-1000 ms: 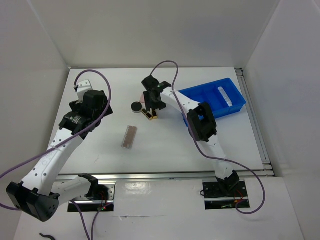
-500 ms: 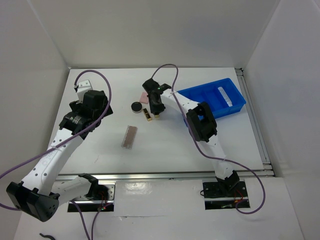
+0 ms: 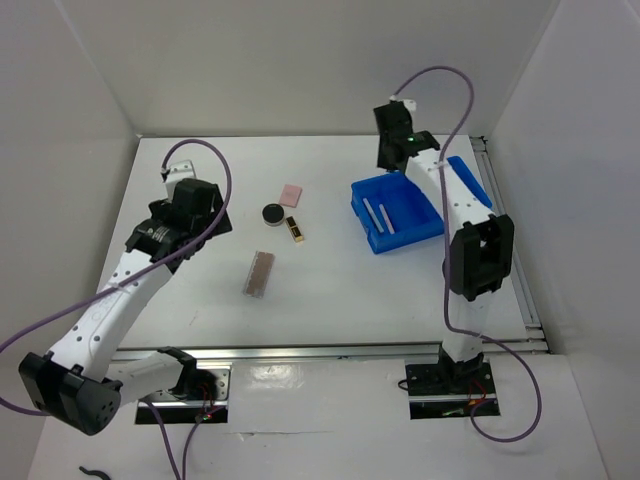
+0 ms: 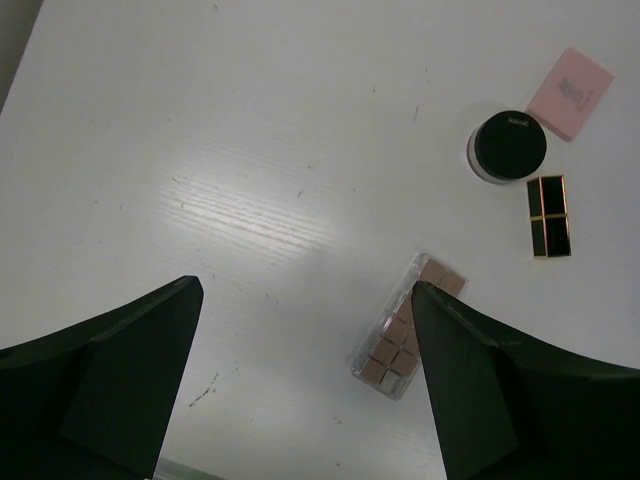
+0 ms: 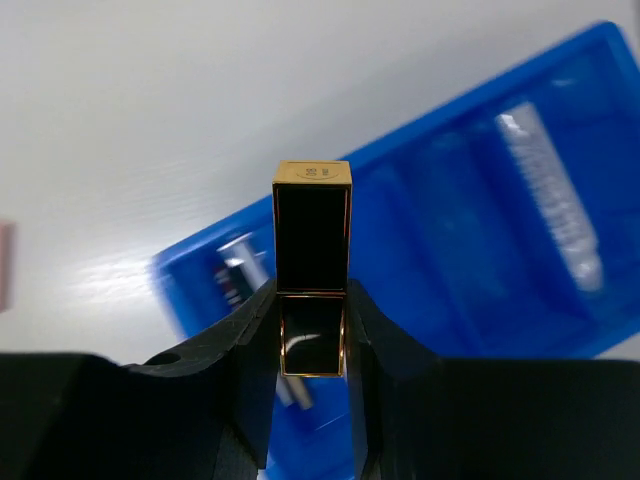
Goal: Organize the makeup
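Note:
I should bring the black-and-gold case down with my right gripper and pull it back into the tray, where the tray's blue bottom (image 3: 408, 212) (image 5: 402, 276) is free between the thin sticks and white tube.
My right gripper (image 5: 312, 320) is shut on a black-and-gold case (image 5: 312, 230), held upright above the blue tray (image 5: 450, 260). Seen from the top, this gripper (image 3: 392, 150) hangs over the tray's far edge. A white tube (image 5: 550, 200) lies in the tray. On the table lie a round black compact (image 3: 271, 212), a pink square pad (image 3: 291, 193), another black-and-gold case (image 3: 293, 228) and a brownish-pink palette (image 3: 260, 272). My left gripper (image 4: 310, 390) is open above the table, with the brownish-pink palette (image 4: 405, 335) beside its right finger.
The blue tray (image 3: 420, 205) sits at the back right and holds two thin sticks (image 3: 382, 216). White walls close in the table on three sides. A metal rail runs along the table's right edge (image 3: 510, 250).
My right arm has swung from beside the compact to the back right over the tray, carrying the black-and-gold case. The tray still sits where it was. My left arm has barely shifted.

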